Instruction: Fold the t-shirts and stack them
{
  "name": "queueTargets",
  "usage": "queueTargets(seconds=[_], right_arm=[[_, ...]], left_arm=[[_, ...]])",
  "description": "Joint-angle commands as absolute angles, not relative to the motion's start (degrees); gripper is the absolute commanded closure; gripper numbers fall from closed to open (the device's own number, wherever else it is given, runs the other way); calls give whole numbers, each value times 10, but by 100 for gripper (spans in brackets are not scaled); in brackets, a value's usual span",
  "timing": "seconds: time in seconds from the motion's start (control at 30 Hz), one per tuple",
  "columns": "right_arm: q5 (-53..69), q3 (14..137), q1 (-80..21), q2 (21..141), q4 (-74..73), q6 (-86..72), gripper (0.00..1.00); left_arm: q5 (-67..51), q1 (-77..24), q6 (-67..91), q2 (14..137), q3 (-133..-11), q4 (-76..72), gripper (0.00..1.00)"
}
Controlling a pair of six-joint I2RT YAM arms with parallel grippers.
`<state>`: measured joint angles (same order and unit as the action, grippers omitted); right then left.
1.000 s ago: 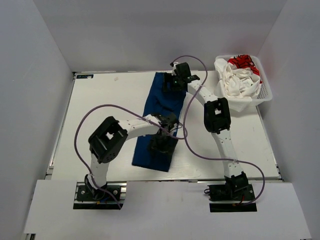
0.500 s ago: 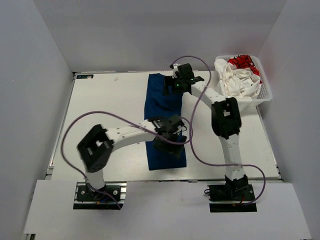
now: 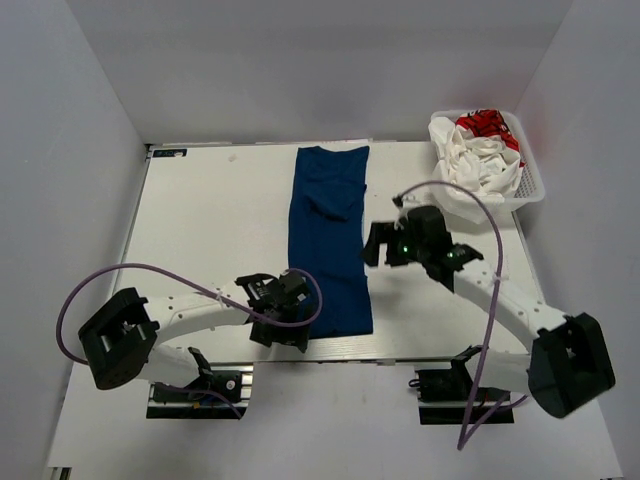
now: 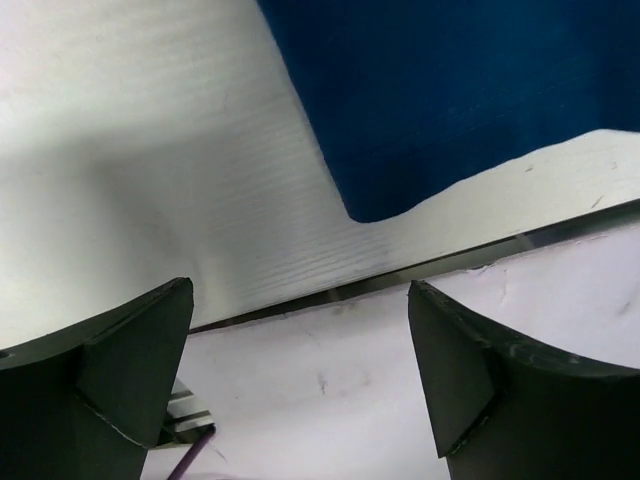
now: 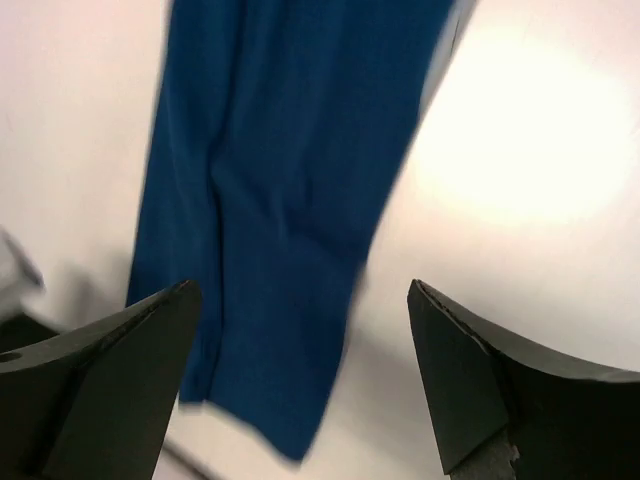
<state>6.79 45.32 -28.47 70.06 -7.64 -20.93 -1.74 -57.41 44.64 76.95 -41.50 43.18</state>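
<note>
Next, my left gripper lowers outward and to the right in the top view to pinch the blue t-shirt's near corner, now beyond its open fingers.
The blue t-shirt [image 3: 328, 240] lies flat on the table as a long narrow strip, running from the far edge to the near edge. Its near corner shows in the left wrist view [image 4: 450, 90], and its length shows in the right wrist view [image 5: 290, 200]. The white t-shirt with the red print [image 3: 478, 150] is bunched in the mesh basket. My left gripper [image 3: 278, 322] is open and empty at the strip's near left corner. My right gripper [image 3: 385, 243] is open and empty just right of the strip's middle.
The white mesh basket [image 3: 533, 190] stands at the table's far right corner. The table's near edge [image 4: 420, 268] runs just below the shirt's near end. White walls close in the left, back and right sides.
Both grippers have let go of the blue shirt and drawn back toward the near side. The shirt now lies straight and flat; a second ago it was slanted and bunched.
</note>
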Motion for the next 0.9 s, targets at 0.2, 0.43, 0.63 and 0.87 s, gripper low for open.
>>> queueTargets(seconds=[0.2,0.43,0.63,0.87], right_arm=[[236,315,-343,609,-198,-261,10],[272,285,-379,666,-174,-284,10],[231,287,-398,706,-147,-296,25],[166,303,-409,750,-124,-290,67]], left_arm=[[-39,-575,458,785,-402,315,9],[-11,-575,446,848,-420,315,39],[-11,-570,433,869,-432,315,79],[-23,-570,433,864,-432,321,91]])
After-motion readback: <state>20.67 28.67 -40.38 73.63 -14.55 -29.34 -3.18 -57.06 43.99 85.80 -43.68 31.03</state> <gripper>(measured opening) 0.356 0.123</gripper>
